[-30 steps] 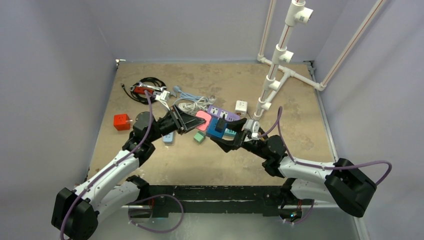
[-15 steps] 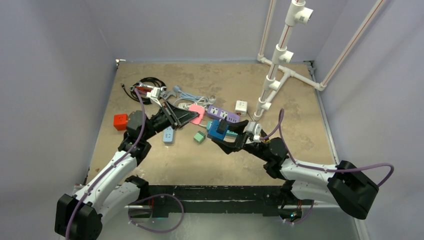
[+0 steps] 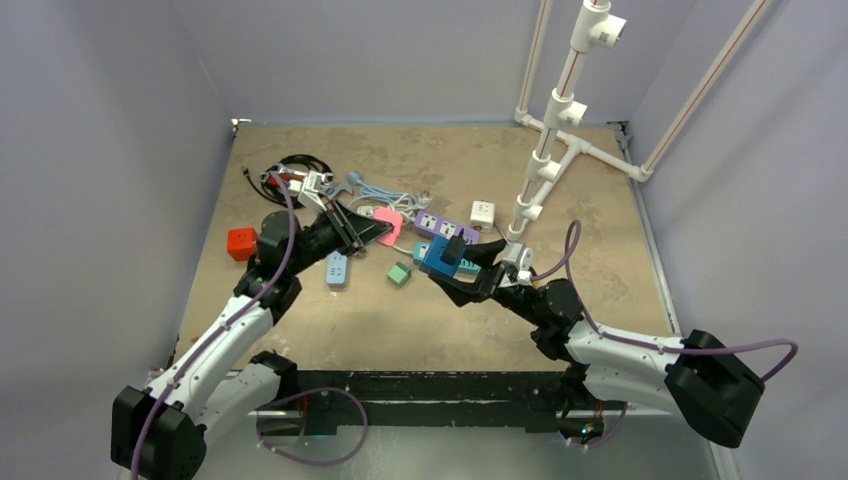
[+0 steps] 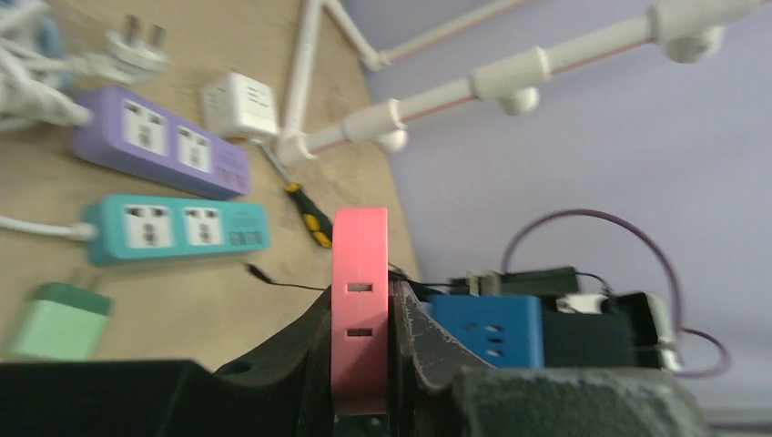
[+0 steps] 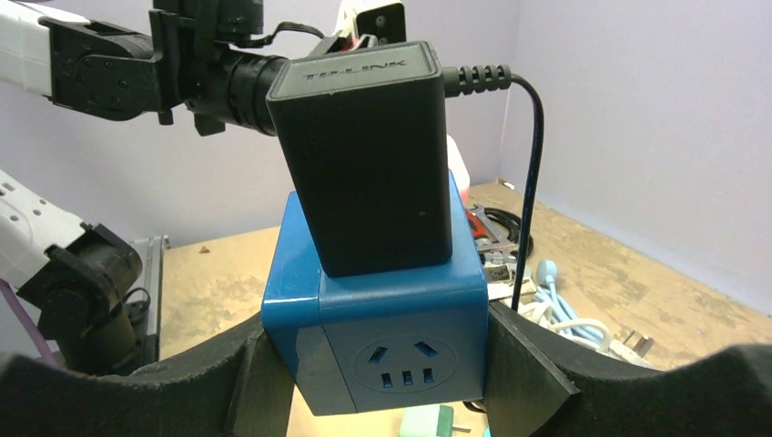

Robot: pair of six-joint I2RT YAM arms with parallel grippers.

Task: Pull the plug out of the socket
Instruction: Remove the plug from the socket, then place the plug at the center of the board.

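The pink plug [image 3: 391, 220] is apart from the blue socket [image 3: 434, 258]. My left gripper will tilt down and lower the plug onto the table beside the green adapter.
In the top view my right gripper [image 3: 458, 264] is shut on a blue cube socket [image 3: 434, 258], held above the table's middle. A black adapter [image 5: 364, 155] with a black cord sits plugged into the socket's [image 5: 391, 337] top face, between the right gripper's [image 5: 382, 353] pads. My left gripper [image 3: 383, 230] is shut on a flat pink plug [image 3: 391, 220], held in the air a short gap to the left of the socket. The left wrist view shows the pink plug [image 4: 360, 309] clamped edge-on in the left gripper [image 4: 361, 296], apart from the blue socket [image 4: 487, 330].
On the table lie a purple power strip [image 3: 447, 229], a teal strip [image 4: 173, 229], a green adapter [image 3: 399, 273], a white cube [image 3: 482, 212], a light blue strip [image 3: 336, 268], a red cube [image 3: 243, 243] and coiled cables [image 3: 290, 170]. A white pipe frame [image 3: 545, 150] stands back right.
My left gripper has carried the pink plug left and back, away from the blue socket. The right gripper has shifted slightly right with the socket.
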